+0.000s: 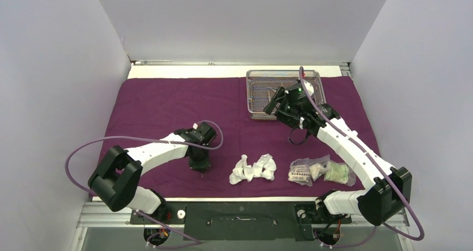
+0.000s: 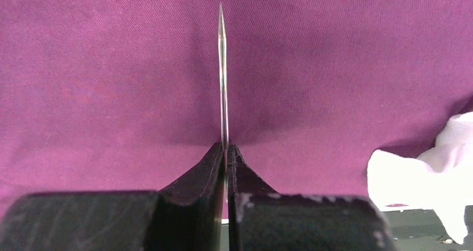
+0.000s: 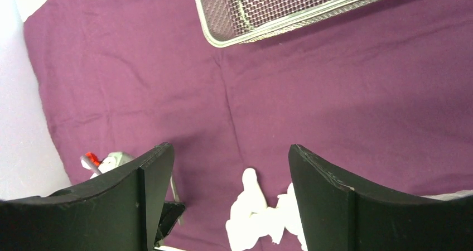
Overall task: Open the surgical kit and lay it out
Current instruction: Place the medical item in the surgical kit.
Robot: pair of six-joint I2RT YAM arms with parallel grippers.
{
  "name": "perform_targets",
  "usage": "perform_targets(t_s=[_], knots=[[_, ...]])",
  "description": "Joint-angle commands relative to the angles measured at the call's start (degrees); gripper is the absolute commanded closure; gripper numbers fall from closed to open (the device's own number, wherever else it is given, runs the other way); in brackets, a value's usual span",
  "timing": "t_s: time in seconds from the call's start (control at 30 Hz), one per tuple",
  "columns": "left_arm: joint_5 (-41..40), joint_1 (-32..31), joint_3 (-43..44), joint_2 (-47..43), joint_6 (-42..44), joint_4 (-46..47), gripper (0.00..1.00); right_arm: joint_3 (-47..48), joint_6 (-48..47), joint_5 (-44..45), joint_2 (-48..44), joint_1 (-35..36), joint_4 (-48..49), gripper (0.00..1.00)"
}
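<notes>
The silver tray is beyond the open fingers, so the right gripper next needs to turn and lower outward past the tray's near rim, then down to the tray's mesh bottom.
The dark purple cloth [image 1: 167,103] lies spread flat over the table. At the back right stands the silver mesh tray [image 1: 257,89], whose corner also shows in the right wrist view [image 3: 223,36]. My right gripper [image 1: 273,103] hovers over the tray's near side, open and empty [image 3: 228,156]. My left gripper [image 1: 199,163] points down at the cloth near the front, shut [image 2: 226,148] on thin pointed steel tweezers [image 2: 223,78] that stick out past its tips. White gauze wads [image 1: 254,168] lie just right of it. Clear plastic packets [image 1: 321,170] lie further right.
White walls close in the left, back and right sides. A bare table strip [image 1: 184,71] runs behind the cloth. The right arm's forearm [image 1: 346,142] reaches over the packets. A gauze wad [image 2: 429,175] sits close to the left gripper's right side.
</notes>
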Motion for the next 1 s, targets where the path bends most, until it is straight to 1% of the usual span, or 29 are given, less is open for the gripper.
perform_targets(t_s=[0.0, 0.1, 0.17, 0.2, 0.33, 0.37, 0.4, 0.5, 0.73, 0.97], knots=[[-0.6, -0.4, -0.6, -0.7, -4.1, 4.9, 1.0, 1.9, -3.6, -3.2, 2.8, -3.0, -1.5, 0.28], [-1.1, -0.9, -2.2, -1.2, -5.0, 7.4, 1.0, 1.9, -5.6, -3.3, 3.2, -4.6, -2.0, 0.28], [-1.2, -0.9, -2.5, -0.4, -5.1, 7.5, 1.0, 0.8, -6.2, -5.0, 2.9, -6.2, -1.4, 0.28], [-1.1, -1.0, -2.5, 0.2, -5.0, 7.1, 0.98, 0.4, -6.5, -6.0, 2.9, -6.9, -1.2, 0.28], [-2.2, -2.1, -2.7, 2.0, -5.6, 5.8, 0.89, -0.4, -7.5, -7.8, 3.1, -8.1, -0.9, 0.29], [-2.5, -2.2, -2.6, 2.1, -5.6, 5.2, 0.85, -0.4, -7.6, -8.1, 3.2, -8.2, -0.8, 0.29], [-2.9, -2.4, -2.4, 2.2, -5.8, 4.7, 0.79, -0.4, -7.7, -8.3, 3.2, -8.2, -0.7, 0.29], [-3.8, -2.6, -1.8, 1.7, -6.5, 3.6, 0.72, -0.6, -7.9, -8.4, 3.0, -8.4, -0.6, 0.29], [-5.7, -3.2, 0.6, -0.6, -7.4, 0.9, 0.64, -1.0, -8.1, -8.8, 1.7, -8.6, -0.6, 0.29], [-8.8, -3.0, 8.3, -3.6, -6.1, -4.5, 0.48, -0.2, -9.1, -8.7, 0.8, -9.1, -1.0, 0.29]])
